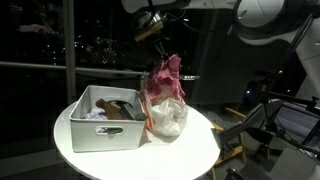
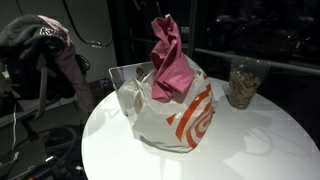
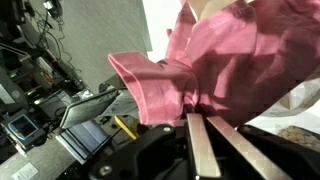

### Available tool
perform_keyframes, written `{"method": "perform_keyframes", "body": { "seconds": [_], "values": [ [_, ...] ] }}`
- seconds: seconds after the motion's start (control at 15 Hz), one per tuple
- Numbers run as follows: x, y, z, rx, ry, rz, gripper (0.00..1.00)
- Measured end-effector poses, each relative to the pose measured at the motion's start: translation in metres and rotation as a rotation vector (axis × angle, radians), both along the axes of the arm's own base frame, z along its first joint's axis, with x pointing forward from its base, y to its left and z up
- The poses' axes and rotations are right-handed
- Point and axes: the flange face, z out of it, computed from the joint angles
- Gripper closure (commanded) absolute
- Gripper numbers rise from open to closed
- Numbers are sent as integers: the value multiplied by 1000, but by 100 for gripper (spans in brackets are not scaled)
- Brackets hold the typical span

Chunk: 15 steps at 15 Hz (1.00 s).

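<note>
My gripper comes down into the white bag's open top below it next and releases the pink cloth (image 2: 168, 62), since the bunched fold still hangs above the bag.
A pink cloth (image 1: 164, 76) hangs from my gripper (image 1: 158, 40) above a white plastic bag (image 1: 166, 116) with an orange-red logo. In an exterior view the pink cloth (image 2: 168, 62) drapes down onto the top of the bag (image 2: 180, 122). In the wrist view my gripper (image 3: 212, 118) is shut on a bunched fold of the pink cloth (image 3: 230, 60), the two fingers pressed close together with fabric pinched at their tips. The cloth fills about a third of that view.
A white bin (image 1: 104, 128) holding dark items stands beside the bag on the round white table (image 1: 200, 150). A clear cup of brownish contents (image 2: 244, 84) stands at the table's far side. Clothes hang on a chair (image 2: 40, 45) beside the table.
</note>
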Motion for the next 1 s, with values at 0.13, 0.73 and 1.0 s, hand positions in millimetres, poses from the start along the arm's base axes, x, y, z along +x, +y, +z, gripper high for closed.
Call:
{"method": "perform_keyframes", "body": {
  "seconds": [0.13,0.73,1.0],
  "values": [
    [4,12,-1,32,-34,36,99],
    [1,4,-18,307,59,-27,99],
    [-13,-34,-30,351,200,-157,99]
  ]
}}
